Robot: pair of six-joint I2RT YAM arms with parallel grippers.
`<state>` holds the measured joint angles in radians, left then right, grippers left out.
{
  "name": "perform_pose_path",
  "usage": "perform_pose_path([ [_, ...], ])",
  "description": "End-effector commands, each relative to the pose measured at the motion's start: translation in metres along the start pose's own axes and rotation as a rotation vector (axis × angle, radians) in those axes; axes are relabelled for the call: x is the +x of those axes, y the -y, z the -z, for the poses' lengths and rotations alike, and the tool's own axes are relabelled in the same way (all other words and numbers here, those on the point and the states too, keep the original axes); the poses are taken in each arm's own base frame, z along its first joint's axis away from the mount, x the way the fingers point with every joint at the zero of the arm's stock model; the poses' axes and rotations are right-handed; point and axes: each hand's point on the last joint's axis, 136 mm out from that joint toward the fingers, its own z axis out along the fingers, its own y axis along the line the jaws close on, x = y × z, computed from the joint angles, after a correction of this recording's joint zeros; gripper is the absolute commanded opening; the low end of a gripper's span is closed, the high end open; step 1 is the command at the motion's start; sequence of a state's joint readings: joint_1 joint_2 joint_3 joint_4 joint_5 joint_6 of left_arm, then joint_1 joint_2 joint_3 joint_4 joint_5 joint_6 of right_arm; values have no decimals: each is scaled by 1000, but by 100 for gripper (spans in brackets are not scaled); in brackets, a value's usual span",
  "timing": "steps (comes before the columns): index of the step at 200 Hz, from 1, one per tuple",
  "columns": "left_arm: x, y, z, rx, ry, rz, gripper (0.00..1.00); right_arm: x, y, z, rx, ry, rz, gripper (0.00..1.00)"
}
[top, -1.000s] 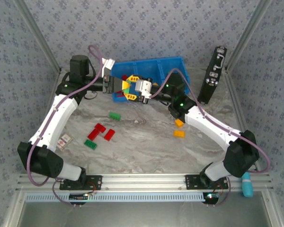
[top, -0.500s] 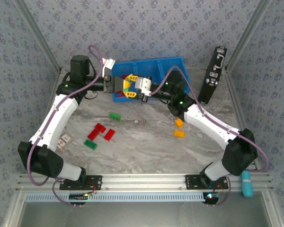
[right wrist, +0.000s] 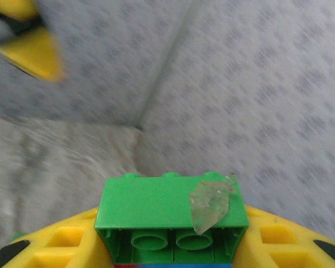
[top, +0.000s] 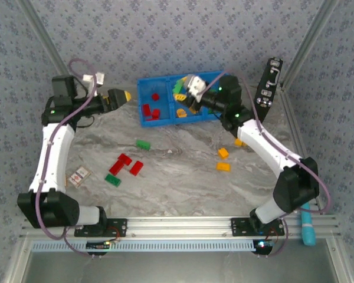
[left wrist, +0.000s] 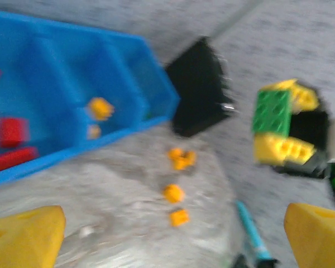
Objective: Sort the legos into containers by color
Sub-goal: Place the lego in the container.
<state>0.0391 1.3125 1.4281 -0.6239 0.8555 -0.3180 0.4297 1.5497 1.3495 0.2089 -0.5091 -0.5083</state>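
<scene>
My right gripper is to swing toward the black case next, tip down and release the green lego in the bin's end section below, where green shows.
The blue bin stands at the back of the table. Its left compartment holds red legos and its middle one an orange lego. My right gripper hovers over the bin's middle, shut on a green lego with a scrap of clear tape on its side; that lego shows from the left wrist too. My left gripper hangs left of the bin, open and empty, its yellow fingertips far apart. On the table lie red legos, green legos and orange legos.
A black upright case stands right of the bin. A small card lies near the left arm. A teal pen rests at the front right rail. Patterned walls close in the back and sides.
The grippers were together at the bin's left front. My left arm has swung back to the left, and my right gripper has carried the green lego rightward over the bin.
</scene>
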Motion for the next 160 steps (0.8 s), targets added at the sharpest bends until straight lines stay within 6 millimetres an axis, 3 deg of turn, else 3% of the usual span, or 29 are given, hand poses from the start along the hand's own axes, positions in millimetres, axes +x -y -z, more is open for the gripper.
perform_pose_path([
  [1,14,-32,44,-385,37,-167,100,73,58,9,174,-251,-116,37],
  [39,59,-98,66,-708,-72,-82,100,168,114,19,344,-593,-293,39],
  [61,83,-124,67,-780,-31,15,100,212,130,20,395,-704,-398,40],
  [111,138,-143,55,-766,-85,173,100,293,122,10,397,-964,-291,41],
  [137,178,-163,63,-876,-174,327,100,314,108,7,366,-1046,-236,43],
  [160,207,-166,53,-865,-165,454,100,321,98,3,354,-1039,-245,55],
])
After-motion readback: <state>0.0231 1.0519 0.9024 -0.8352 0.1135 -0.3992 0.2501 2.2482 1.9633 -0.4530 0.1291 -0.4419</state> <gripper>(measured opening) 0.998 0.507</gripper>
